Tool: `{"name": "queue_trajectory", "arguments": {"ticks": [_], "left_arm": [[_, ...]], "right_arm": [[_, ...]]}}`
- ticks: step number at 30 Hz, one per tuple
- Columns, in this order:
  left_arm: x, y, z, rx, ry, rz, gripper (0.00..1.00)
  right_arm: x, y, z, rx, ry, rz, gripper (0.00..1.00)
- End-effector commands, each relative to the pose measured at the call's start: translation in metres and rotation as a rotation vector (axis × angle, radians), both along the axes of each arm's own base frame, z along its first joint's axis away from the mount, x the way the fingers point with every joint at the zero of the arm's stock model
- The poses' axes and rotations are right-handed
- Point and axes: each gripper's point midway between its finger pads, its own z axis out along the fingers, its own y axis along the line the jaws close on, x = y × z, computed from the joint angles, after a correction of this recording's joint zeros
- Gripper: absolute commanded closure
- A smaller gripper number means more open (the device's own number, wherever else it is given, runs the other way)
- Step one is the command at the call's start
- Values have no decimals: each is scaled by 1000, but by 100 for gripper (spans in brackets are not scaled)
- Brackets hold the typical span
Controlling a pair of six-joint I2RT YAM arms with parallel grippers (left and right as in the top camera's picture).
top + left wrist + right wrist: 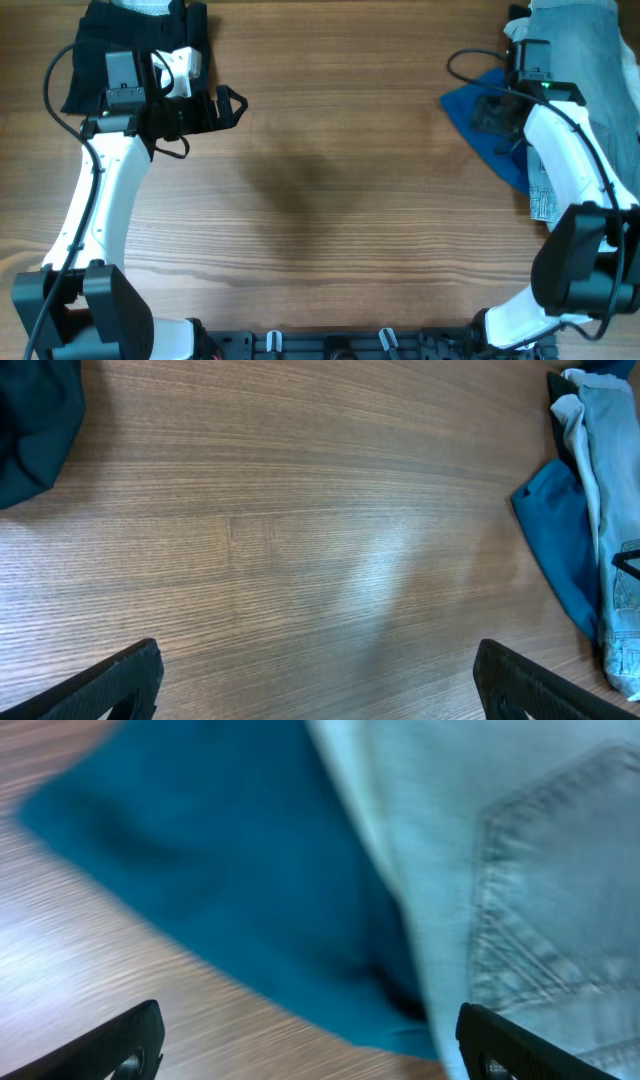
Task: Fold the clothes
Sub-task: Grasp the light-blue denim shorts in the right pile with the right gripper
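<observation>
The folded edge of the shorts beside the pocket lies exposed over the blue shirt [460, 102]. My right gripper should go down and to the right in the overhead view next, onto that edge.
Pale denim shorts [590, 60] lie at the table's far right on top of a blue shirt [460, 102]. My right gripper [492, 112] hovers open and empty over the shirt's left part. In the right wrist view the blue shirt [230, 870] and the shorts' stitched pocket [550, 880] lie ahead of the open jaws [310, 1045]. My left gripper [225, 105] is open and empty over bare wood beside a black garment [130, 50] at the far left. The left wrist view shows the open jaws [320, 690], the shorts [610, 480] and the shirt [560, 540] far off.
A white piece [150, 8] sits on the black garment at the table's top edge. A dark garment corner [30, 420] shows in the left wrist view. The wooden table [320, 200] stretches between the two piles. Arm bases and cables stand at the front edge.
</observation>
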Motion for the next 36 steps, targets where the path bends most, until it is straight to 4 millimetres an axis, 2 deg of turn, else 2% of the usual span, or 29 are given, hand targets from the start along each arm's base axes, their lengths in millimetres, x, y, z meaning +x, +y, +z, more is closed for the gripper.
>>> {"name": "queue_trajectory", "arguments": {"ticks": [1,2,9,14,18,23,26,27,30,36], "left_arm": [[5,-3,7,-4,-22,-7,0],[5,-3,7,-4,-25,-9,0],[5,-4,7,-4,-26,-9,0],[8,-7,10,-3,-44,-18,0],[9,-15,11,-3,-54,-37,0],[11,-26,5,-3,-52,-63,0],[12,-26,-2,-4,-34,-63,0],[13,-26,-5,-4,-26,-63,0],[13,-26,-16,-5,2,-63,0],[14,-26,-24,-6,23,-63,0]], "right_arm": [[-4,-36,-15,-53,12,-147,7],[-7,-47,-18,-49,13,-174,6],[-19,-68,-27,-21,57,-165,10],[-30,-66,-35,-16,108,-138,15],[-37,-54,-53,26,143,-51,15],[-47,-57,-68,8,154,-68,16],[-48,-60,-71,-7,150,-71,29],[-48,-61,-71,-15,147,-73,36],[-49,-65,-72,-37,145,-82,48],[-57,-80,-77,-86,134,-149,49]]}}
